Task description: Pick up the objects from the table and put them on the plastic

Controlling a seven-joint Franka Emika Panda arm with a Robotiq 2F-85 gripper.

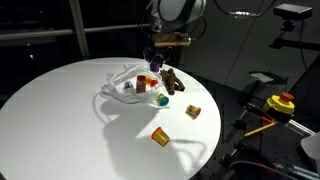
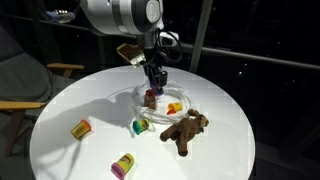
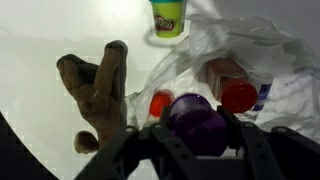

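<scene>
The purple tub still hangs above the plastic, so my gripper should next lower it into the gap between the red-lidded tub and the orange one and release it.
My gripper [image 3: 196, 138] is shut on a purple tub [image 3: 195, 118] and holds it just above the crumpled clear plastic [image 3: 255, 55]. The gripper shows in both exterior views [image 1: 155, 66] [image 2: 153, 86], over the plastic [image 1: 120, 90] [image 2: 172, 96]. A red-lidded tub [image 3: 238, 97] and an orange one [image 3: 160, 103] lie on the plastic. A brown plush toy [image 3: 95, 85] [image 1: 172, 80] [image 2: 186, 130] lies on the table beside the plastic. A green tub [image 3: 168, 18] [image 1: 162, 99] [image 2: 140, 126] lies nearby. Two more small tubs [image 1: 193, 111] [image 1: 159, 136] lie farther out on the table.
The round white table [image 1: 60, 120] [image 2: 70, 95] has a dark drop all round its edge. A yellow tub [image 2: 81, 128] and a pink-green tub [image 2: 123, 165] lie near its rim. Tools and a red-yellow button [image 1: 281, 101] sit off the table.
</scene>
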